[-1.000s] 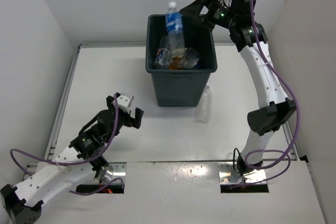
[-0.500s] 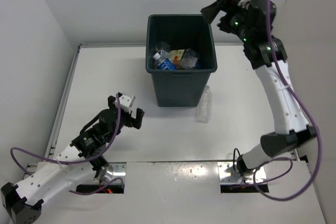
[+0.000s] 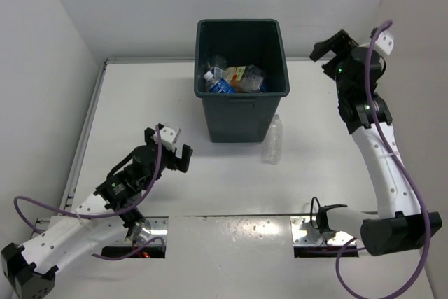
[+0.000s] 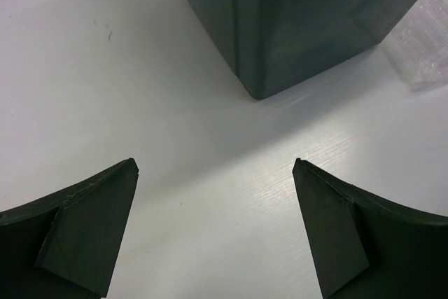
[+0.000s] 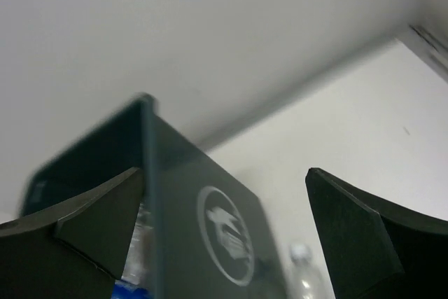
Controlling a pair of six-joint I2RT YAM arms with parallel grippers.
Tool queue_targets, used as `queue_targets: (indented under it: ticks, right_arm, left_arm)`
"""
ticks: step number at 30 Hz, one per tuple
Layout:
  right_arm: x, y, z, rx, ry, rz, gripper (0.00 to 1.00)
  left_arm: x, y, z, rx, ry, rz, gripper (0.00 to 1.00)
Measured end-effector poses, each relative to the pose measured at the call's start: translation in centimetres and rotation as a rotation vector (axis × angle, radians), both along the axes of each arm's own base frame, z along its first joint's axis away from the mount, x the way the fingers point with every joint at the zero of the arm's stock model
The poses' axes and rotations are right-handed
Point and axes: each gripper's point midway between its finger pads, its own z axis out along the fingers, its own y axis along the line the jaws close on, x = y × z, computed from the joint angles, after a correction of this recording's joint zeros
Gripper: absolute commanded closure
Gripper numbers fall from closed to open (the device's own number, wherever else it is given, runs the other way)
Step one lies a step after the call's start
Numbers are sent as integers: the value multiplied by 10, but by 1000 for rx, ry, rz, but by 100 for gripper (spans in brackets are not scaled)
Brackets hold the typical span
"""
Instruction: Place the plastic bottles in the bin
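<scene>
The only bottle outside the bin (image 3: 241,113) is below my right gripper and to its left in the top view. I should move down and back onto the bottle's middle (image 3: 273,139).
The dark grey-green bin (image 3: 241,113) stands at the back middle of the table and holds several plastic bottles (image 3: 234,79), one blue-labelled. One clear plain bottle (image 3: 272,138) lies on the table against the bin's front right corner; it also shows in the right wrist view (image 5: 302,274) and in the left wrist view (image 4: 423,47). My right gripper (image 3: 330,45) is open and empty, raised to the right of the bin (image 5: 217,229). My left gripper (image 3: 173,149) is open and empty, low over the table, left of and in front of the bin (image 4: 308,26).
White walls close in the table at the back and on both sides. A raised rail (image 3: 87,127) runs along the table's left edge.
The blue-labelled bottle left my right gripper and dropped into the bin. My right arm then swung right and toward the front, away from the bin. The left arm has not moved.
</scene>
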Motion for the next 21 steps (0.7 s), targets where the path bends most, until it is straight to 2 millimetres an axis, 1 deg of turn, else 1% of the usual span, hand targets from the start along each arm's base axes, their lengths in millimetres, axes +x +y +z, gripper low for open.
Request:
queue_targets:
  ticks: [1, 2, 3, 7, 9, 11, 12, 13, 15, 18, 21]
  right_arm:
    - [-2, -5, -16, 14, 36, -28, 0]
    - [-6, -13, -38, 32, 90, -61, 0]
    - [-9, -19, -56, 52, 128, -85, 0]
    - [-28, -46, -128, 159, 271, -133, 0]
    - [-38, -63, -170, 265, 342, -134, 0]
    - [-50, -70, -215, 381, 434, -118, 0]
    - [-55, -71, -237, 424, 486, -113, 0]
    - [-61, -64, -256, 454, 539, -90, 0]
    - [-68, -37, -282, 489, 625, -2, 0]
    - [-72, 4, -301, 518, 705, 144, 0]
    - [-72, 36, -316, 519, 762, 255, 0]
  left_arm:
    - [0, 0, 0, 0, 0, -1, 0]
    - [0, 0, 0, 0, 1, -3, 0]
    - [0, -1, 0, -1, 1, -4, 0]
    - [-1, -1, 0, -1, 2, -7, 0]
    - [-1, -1, 0, -1, 2, -7, 0]
    - [-1, -1, 0, -2, 2, -9, 0]
    - [-1, -2, 0, -2, 2, -10, 0]
    - [-1, -2, 0, -2, 2, -10, 0]
    - [-1, -2, 0, -2, 2, -11, 0]
    - [-1, -2, 0, -2, 2, -11, 0]
    - [-1, -2, 0, -2, 2, -11, 0]
